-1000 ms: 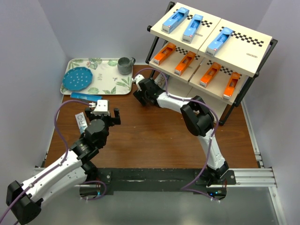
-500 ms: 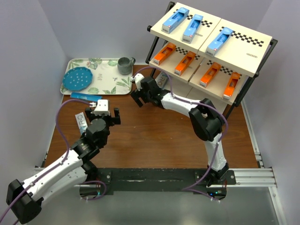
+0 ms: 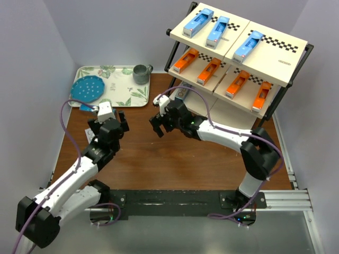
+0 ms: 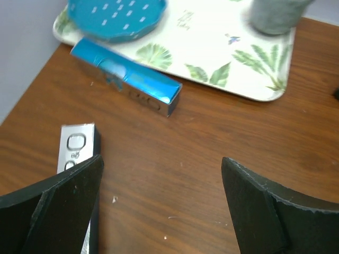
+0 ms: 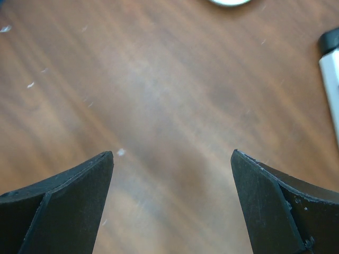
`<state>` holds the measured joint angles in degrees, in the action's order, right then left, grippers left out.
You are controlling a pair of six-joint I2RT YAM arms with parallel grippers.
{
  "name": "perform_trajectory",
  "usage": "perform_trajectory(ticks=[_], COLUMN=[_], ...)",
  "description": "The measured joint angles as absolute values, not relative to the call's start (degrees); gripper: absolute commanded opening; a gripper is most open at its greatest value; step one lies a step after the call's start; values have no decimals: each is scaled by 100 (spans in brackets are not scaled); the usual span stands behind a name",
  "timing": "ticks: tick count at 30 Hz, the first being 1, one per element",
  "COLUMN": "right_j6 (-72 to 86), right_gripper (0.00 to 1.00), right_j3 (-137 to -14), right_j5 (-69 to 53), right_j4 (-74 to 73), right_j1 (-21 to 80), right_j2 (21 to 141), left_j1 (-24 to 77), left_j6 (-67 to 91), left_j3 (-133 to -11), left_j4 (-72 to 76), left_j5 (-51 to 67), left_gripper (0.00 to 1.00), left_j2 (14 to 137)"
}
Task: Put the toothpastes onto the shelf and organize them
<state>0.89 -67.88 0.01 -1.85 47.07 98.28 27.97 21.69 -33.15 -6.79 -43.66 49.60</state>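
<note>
My left gripper should next swing to its left in the top view, back and down, so that it can close across the grey box [image 3: 89, 135] [image 4: 79, 145] below it.
The shelf [image 3: 275, 66] stands at the back right. Three light blue toothpastes [image 3: 217, 30] lie on its top board and several orange ones [image 3: 208, 71] on the middle one. A grey-and-teal box [image 3: 183, 93] shows on the low tier behind my right arm. A light blue box [image 4: 127, 79] lies on the table against the tray's front edge. A grey box [image 4: 79, 145] lies beside my left finger. My left gripper [image 3: 107, 123] is open and empty just short of the blue box. My right gripper [image 3: 155, 127] is open and empty over bare wood.
A leaf-patterned tray [image 3: 127, 96] at the back left holds a blue plate [image 3: 88, 88] and a grey mug [image 3: 141, 74]. The side walls stand close on the left and right. A white object's end [image 5: 331, 79] shows at the right edge of the right wrist view.
My left gripper has moved up and left toward the blue box by the tray. My right gripper has drawn back from the shelf toward the table's middle. Both stayed open.
</note>
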Motion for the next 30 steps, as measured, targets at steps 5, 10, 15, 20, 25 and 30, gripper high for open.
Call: perform_trajectory(ticks=[5, 10, 15, 20, 25, 30], right_j6=[333, 392, 399, 493, 574, 637], right_gripper=[97, 97, 97, 97, 97, 97], right_j3=[-6003, -5290, -4812, -4558, -4471, -4421], right_j5=[-121, -128, -242, -410, -530, -554], right_j4=[-235, -285, -349, -329, -263, -242], right_j1=[4788, 4790, 4790, 4790, 4790, 4790], right_j2=[8903, 7948, 7242, 6814, 6689, 6576], left_j1=[1691, 698, 56, -220, -486, -637], left_j6=[2882, 3551, 4091, 4324, 4445, 4431], left_j3=[-3658, -3787, -3616, -3334, -3330, -3474], left_j4=[-1315, -2021, -2491, -2545, -2370, -2108], left_j5=[-3944, -3590, -3310, -3011, -2635, -2423], left_gripper=[99, 100, 100, 100, 96, 71], left_j2=[5494, 6029, 6379, 6825, 7500, 7780])
